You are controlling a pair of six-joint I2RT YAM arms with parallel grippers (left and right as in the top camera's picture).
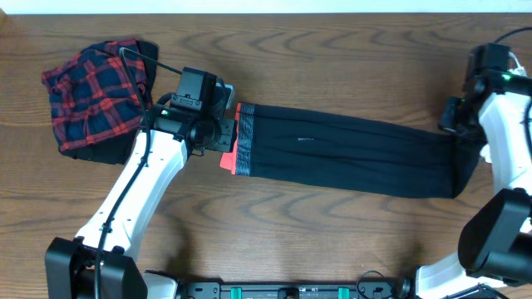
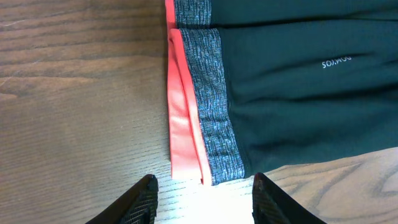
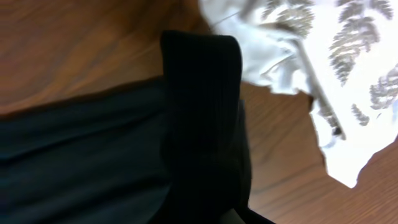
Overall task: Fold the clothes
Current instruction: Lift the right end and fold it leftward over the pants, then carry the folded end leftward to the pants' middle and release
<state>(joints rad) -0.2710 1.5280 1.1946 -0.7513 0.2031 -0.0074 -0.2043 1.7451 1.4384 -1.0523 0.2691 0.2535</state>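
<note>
My right gripper will next move to its left in the overhead view toward the white logo and let go of the ankle end, since the leggings are folded lengthwise but still need to be folded shorter.
The long black leggings lie stretched across the table, with the grey-and-coral waistband at the left end. My left gripper hovers at the waistband. In the left wrist view it is open, and the waistband's corner lies just beyond its fingertips. My right gripper is at the leg ends. In the right wrist view, black leg fabric rises into the jaws and hides them; the gripper looks shut on it.
The red-navy plaid piece lies bunched at the far left. A white leaf-print top lies beside the leg ends in the right wrist view. Bare wood table runs along the front.
</note>
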